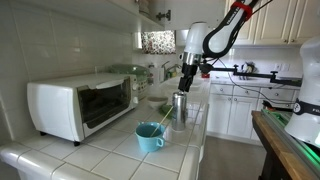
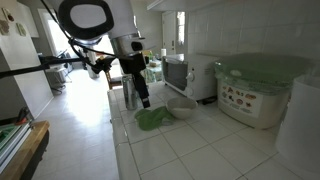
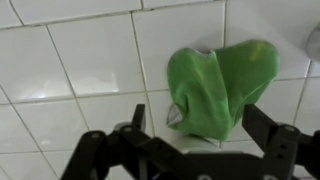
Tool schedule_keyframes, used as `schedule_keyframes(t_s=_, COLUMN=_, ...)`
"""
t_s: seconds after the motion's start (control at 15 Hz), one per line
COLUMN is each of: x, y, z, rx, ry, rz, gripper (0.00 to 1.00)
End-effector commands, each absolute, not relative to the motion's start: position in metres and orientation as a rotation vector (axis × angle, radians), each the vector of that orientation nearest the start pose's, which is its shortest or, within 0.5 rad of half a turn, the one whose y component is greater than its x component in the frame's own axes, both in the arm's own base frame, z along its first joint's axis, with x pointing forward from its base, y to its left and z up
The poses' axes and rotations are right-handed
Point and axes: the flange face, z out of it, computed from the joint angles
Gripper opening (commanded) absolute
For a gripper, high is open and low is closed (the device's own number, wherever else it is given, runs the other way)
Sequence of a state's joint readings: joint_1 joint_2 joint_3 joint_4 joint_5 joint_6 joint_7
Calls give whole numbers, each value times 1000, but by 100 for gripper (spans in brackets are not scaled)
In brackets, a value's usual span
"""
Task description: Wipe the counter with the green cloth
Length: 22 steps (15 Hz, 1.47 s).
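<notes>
My open gripper moves down onto the ridged fold along the green cloth's middle next and closes its fingers, because the crumpled cloth bunches up there.
The green cloth lies crumpled on the white tiled counter. It also shows in an exterior view, near the counter's front edge. My gripper hangs well above the cloth, open, with one finger on each side and nothing between them. In both exterior views the gripper points straight down over the counter. In the exterior view with the toaster oven the cloth is partly hidden behind other things.
A white bowl sits right beside the cloth. A metal can and a blue mug stand on the counter. A toaster oven is against the wall. A white plastic bin with a green cover stands nearby.
</notes>
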<state>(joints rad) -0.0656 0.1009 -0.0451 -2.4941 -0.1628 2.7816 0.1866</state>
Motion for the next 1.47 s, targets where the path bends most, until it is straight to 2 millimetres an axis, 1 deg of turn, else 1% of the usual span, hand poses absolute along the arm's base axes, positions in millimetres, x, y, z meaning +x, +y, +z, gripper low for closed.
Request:
schedule_keyframes(t_s=0.0, x=509, y=-46, z=252, rx=-3180, ry=244, rz=-319, gripper=100)
schedule_keyframes(t_s=0.4, x=539, y=-35, z=223, rx=-3182, ry=219, rz=-268, gripper=100)
schedule_keyframes(t_s=0.53, x=545, y=-30, z=212, rx=-3189, ry=201, rz=-242, gripper=100)
schedule_keyframes(t_s=0.8, x=547, y=-19, z=190, rx=-3187, ry=184, rz=-193, gripper=100)
schedule_keyframes(t_s=0.87, x=547, y=-18, z=186, rx=-3186, ry=187, rz=-184, gripper=97)
schedule_keyframes(t_s=0.93, x=546, y=-18, z=182, rx=-3187, ry=193, rz=-173, gripper=74)
schedule_keyframes(t_s=1.07, x=545, y=-18, z=176, rx=-3188, ry=198, rz=-153, gripper=70)
schedule_keyframes(t_s=1.13, x=545, y=-19, z=174, rx=-3187, ry=202, rz=-148, gripper=63)
schedule_keyframes(t_s=1.2, x=546, y=-20, z=173, rx=-3187, ry=207, rz=-146, gripper=53)
schedule_keyframes(t_s=1.4, x=549, y=-22, z=177, rx=-3180, ry=226, rz=-160, gripper=30)
